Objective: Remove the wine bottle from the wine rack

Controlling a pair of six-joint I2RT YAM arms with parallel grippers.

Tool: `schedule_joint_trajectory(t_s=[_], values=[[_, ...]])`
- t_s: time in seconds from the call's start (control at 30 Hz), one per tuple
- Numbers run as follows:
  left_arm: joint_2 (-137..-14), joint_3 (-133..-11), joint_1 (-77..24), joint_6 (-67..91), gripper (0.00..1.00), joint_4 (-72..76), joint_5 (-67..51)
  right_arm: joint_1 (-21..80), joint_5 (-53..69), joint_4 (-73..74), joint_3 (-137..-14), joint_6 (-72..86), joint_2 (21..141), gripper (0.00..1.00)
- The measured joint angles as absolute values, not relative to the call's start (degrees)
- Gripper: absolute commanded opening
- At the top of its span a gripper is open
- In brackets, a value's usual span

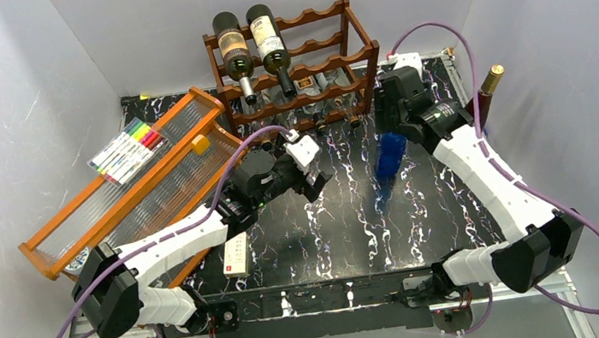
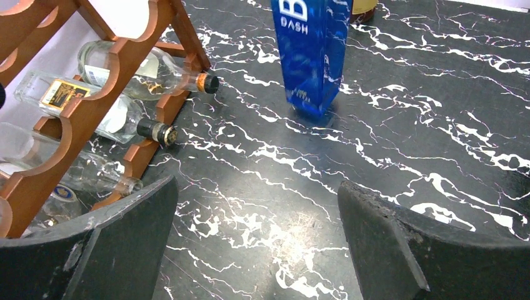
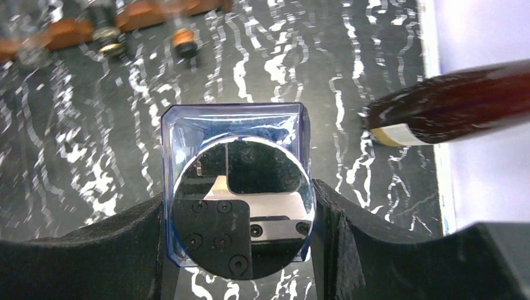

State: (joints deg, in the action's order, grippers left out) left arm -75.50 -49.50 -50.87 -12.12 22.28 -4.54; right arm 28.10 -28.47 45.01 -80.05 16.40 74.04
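Next, the right gripper carries the blue bottle (image 1: pixel 389 156) toward the right in the top view, beside the gold-capped dark bottle, since it is clear of the wine rack and there is free table there to set it down.
The dark wooden wine rack (image 1: pixel 322 44) stands at the back of the table, with two dark wine bottles (image 1: pixel 250 41) on its top tier and clear bottles (image 2: pixel 131 69) lower down. A blue square-sided wine bottle (image 1: pixel 389 156) is held upright above the black marbled table in front of the rack's right end. My right gripper (image 1: pixel 389 136) holds it and carries it to the right. In the right wrist view both fingers (image 3: pixel 337 231) press the sides of the blue bottle (image 3: pixel 234 122) just below its mirrored top. My left gripper (image 2: pixel 257 206) is open over bare table, left of the blue bottle (image 2: pixel 310 50) and beside the rack (image 2: pixel 81 112).
An orange-framed tray (image 1: pixel 123 199) with clear ribbed panels leans at the left, and a pack of markers (image 1: pixel 128 149) lies on it. A dark bottle with a gold cap (image 1: pixel 486 90) stands upright near the right wall. A white power strip (image 1: pixel 238 254) lies near the left arm.
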Motion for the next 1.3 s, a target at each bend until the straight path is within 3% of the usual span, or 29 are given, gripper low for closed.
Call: schedule_joint_trajectory(t_s=[0.4, 0.73, 1.3], values=[[-74.2, -49.5, -50.9, -12.6, 0.98, 22.3, -3.7, 11.9, -29.1, 37.0, -70.2, 16.6, 68.9, 0.06], [-73.9, -49.5, -50.9, -12.9, 0.98, 22.7, -3.3, 5.5, -26.9, 31.6, -68.3, 16.0, 68.9, 0.05], [-73.4, -49.5, -50.9, -12.8, 0.98, 23.2, -3.2, 3.5, -29.9, 25.7, -67.4, 14.8, 71.3, 0.12]])
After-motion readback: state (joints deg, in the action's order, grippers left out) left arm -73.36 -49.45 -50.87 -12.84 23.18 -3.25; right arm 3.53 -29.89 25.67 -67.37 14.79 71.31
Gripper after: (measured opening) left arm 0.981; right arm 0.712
